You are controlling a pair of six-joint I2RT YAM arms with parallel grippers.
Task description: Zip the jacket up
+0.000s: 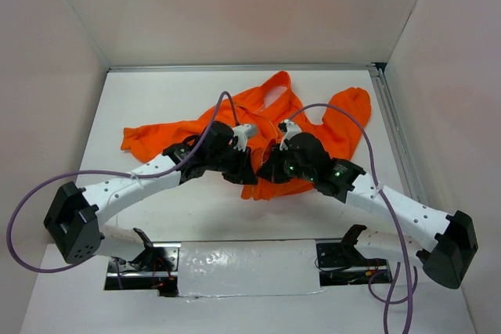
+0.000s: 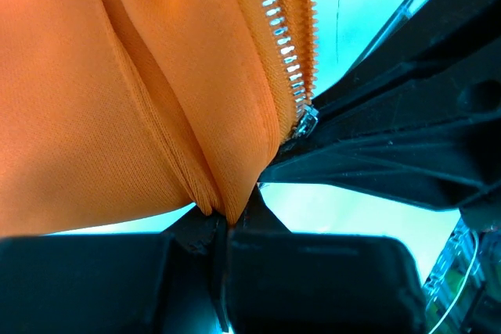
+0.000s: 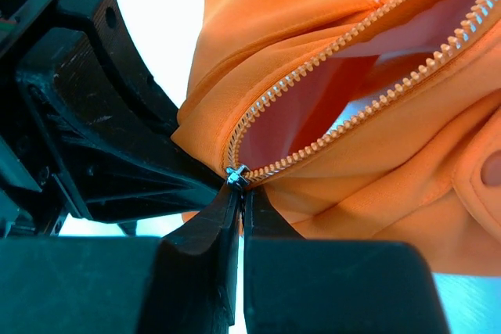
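The jacket's hem fold in my left gripper goes back toward the table's near edge next and is let go, since the tooth rows still part above the slider (image 3: 236, 174).
The orange jacket (image 1: 266, 103) lies crumpled on the white table (image 1: 156, 99), sleeves spread left and right. Both grippers meet at its near hem. My left gripper (image 2: 227, 217) is shut on a fold of the orange hem fabric (image 2: 117, 99), just beside the silver zipper teeth (image 2: 282, 44). My right gripper (image 3: 241, 193) is shut at the bottom of the zipper, with the small silver slider (image 3: 236, 174) pinched at its fingertips. Above the slider the two tooth rows part and pale pink lining (image 3: 305, 107) shows. From above, the left gripper (image 1: 247, 168) and right gripper (image 1: 264, 170) almost touch.
White walls enclose the table on three sides, and a metal rail (image 1: 395, 131) runs along the right edge. The left arm's black gripper body (image 3: 102, 131) fills the left of the right wrist view. Purple cables (image 1: 227, 99) arch over both arms.
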